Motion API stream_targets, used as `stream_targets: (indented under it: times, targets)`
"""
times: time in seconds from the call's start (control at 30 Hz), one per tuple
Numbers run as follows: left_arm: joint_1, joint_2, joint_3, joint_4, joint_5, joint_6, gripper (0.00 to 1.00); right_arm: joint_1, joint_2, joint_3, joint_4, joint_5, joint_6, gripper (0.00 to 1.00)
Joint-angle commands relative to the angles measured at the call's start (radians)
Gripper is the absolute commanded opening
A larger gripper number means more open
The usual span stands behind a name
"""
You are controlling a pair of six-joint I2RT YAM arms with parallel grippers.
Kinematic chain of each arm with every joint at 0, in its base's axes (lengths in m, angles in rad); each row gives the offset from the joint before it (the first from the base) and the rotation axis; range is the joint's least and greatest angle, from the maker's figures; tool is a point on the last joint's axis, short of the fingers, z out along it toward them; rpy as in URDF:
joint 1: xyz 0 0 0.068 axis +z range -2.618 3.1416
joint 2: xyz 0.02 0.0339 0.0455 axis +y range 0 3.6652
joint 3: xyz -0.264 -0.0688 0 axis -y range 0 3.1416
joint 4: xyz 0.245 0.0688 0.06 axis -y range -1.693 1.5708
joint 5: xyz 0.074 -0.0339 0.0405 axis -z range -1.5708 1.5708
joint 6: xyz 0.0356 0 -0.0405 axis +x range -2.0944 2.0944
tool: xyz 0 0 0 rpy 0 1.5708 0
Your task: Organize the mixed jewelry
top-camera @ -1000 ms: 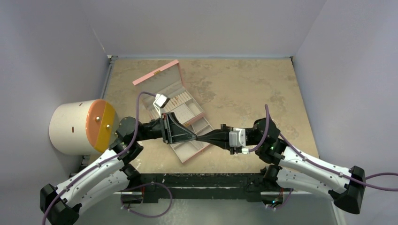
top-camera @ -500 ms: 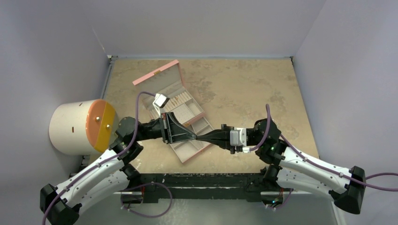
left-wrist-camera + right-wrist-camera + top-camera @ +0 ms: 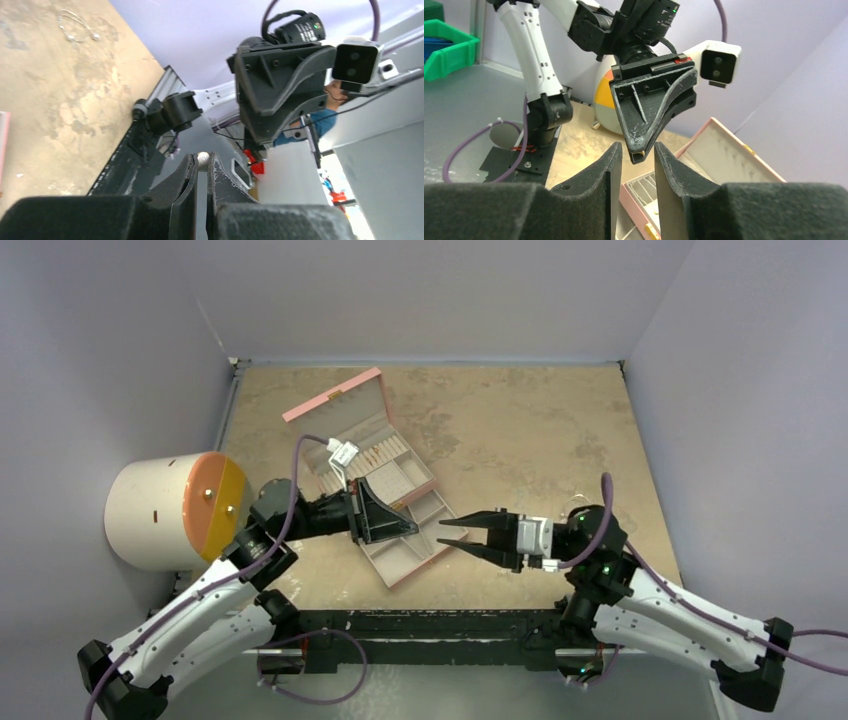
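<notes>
Next, my left gripper moves outward, turns its level fingers downward, lowers and releases the piece on the box's flat pale panel (image 3: 389,482), which lies below and outward.
My left gripper (image 3: 413,530) hovers over the near part of the open pink box (image 3: 330,398) and is shut on a tiny jewelry piece. That piece shows as a pale round bead (image 3: 203,158) pinched at the very tips, and as a gold speck in the right wrist view. My right gripper (image 3: 442,532) faces it tip to tip, a short gap away, open and holding nothing. In the right wrist view the left fingers (image 3: 654,110) point down between my open right fingertips (image 3: 611,155). Thin wire jewelry (image 3: 75,27) lies loose on the table.
The pink box's tray compartments (image 3: 646,190) lie under both grippers, with its lid (image 3: 719,150) raised behind. A white cylinder with an orange face (image 3: 165,512) stands at the left table edge. Grey walls close in the table on three sides.
My right gripper has opened and drawn back to the right, away from the left fingertips it was meeting. The left gripper stays shut on the small piece and has barely shifted.
</notes>
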State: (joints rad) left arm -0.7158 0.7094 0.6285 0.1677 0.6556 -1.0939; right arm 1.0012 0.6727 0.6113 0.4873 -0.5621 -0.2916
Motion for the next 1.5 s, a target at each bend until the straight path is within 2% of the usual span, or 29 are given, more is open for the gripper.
stream_targets:
  times: [0.0,0.27,0.43,0.67,0.8,1.07,1.47]
  targets:
    - [-0.003,0.011,0.123,-0.264,-0.105,0.226,0.0,-0.001,-0.075,0.002,-0.084,0.101,-0.012,0.34]
    - [-0.002,0.145,0.269,-0.558,-0.311,0.431,0.0,-0.001,-0.063,0.043,-0.248,0.24,0.017,0.34]
    - [0.021,0.268,0.363,-0.685,-0.395,0.483,0.0,-0.002,-0.039,0.04,-0.274,0.292,0.062,0.34]
    - [0.197,0.433,0.407,-0.744,-0.339,0.484,0.0,-0.001,0.013,0.038,-0.303,0.373,0.138,0.34]
    - [0.206,0.527,0.452,-0.787,-0.455,0.485,0.0,-0.001,0.039,0.028,-0.301,0.403,0.191,0.34]
    - [0.208,0.689,0.549,-0.863,-0.595,0.517,0.0,-0.001,0.038,0.003,-0.312,0.444,0.243,0.35]
    - [0.207,0.842,0.632,-0.914,-0.617,0.571,0.0,-0.001,0.018,-0.018,-0.326,0.458,0.252,0.35]
